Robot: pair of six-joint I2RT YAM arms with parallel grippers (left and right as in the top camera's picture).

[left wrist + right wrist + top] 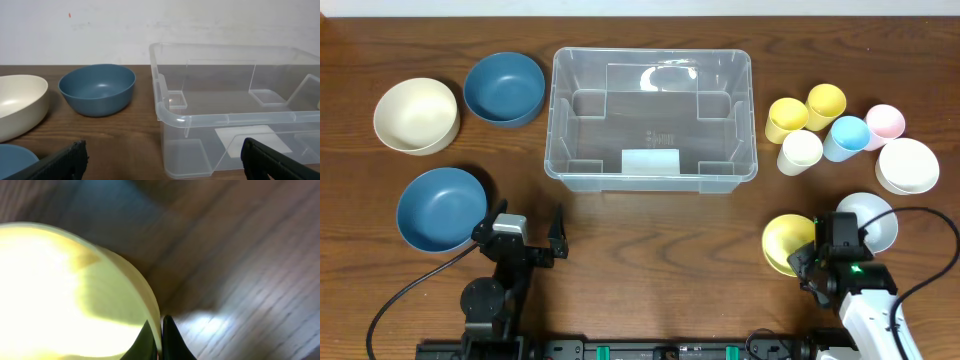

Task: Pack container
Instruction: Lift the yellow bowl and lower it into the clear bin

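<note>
My right gripper will lift the bowl over the container's side, lower it and release it. The empty container's bottom is outward of my right gripper and to the left in the overhead view.
The clear plastic container (651,120) stands at the table's middle back, holding nothing, and fills the right half of the left wrist view (235,120). My right gripper (807,262) is shut on the rim of a yellow bowl (784,243) at the front right; the wrist view shows the rim (100,290) pinched between the fingers (158,337). My left gripper (528,240) is open and empty at the front left, in front of the container (162,160).
Two blue bowls (504,88) (441,208) and a cream bowl (415,115) lie left of the container. Several coloured cups (825,105) and two white bowls (907,165) (868,220) sit at the right.
</note>
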